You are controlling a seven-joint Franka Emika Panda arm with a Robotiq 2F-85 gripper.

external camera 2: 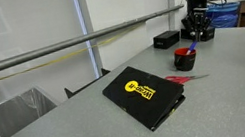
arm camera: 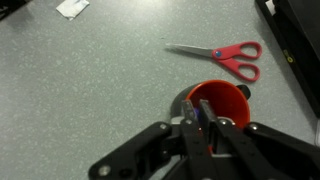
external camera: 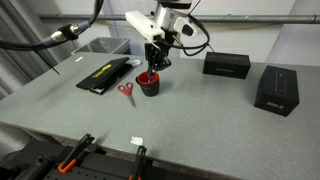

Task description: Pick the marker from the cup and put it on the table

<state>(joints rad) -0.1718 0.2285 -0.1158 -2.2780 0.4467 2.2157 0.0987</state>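
Note:
My gripper lifts next, shifts toward the black boxes and lowers to release on the table beside the cup [external camera: 172,89], since the marker's end is at the cup's opening.
The black cup with a red inside [external camera: 149,85] stands on the grey table [external camera: 200,120], and also shows in the other exterior view [external camera 2: 184,60] and the wrist view [arm camera: 222,100]. My gripper [external camera: 153,64] hangs just above the cup's rim. In the wrist view its fingers [arm camera: 203,128] are close together, with the thin blue marker [arm camera: 194,113] pinched between them over the cup's near edge. In an exterior view the marker [external camera 2: 191,44] shows as a short blue stick below the gripper [external camera 2: 197,31], its lower end at the cup's mouth.
Red-handled scissors [external camera: 127,93] lie just beside the cup. A flat black case with yellow print [external camera: 105,76] lies beyond them. Two black boxes [external camera: 226,64] [external camera: 278,89] stand further off. A clear bin [external camera 2: 9,117] sits past the table's edge.

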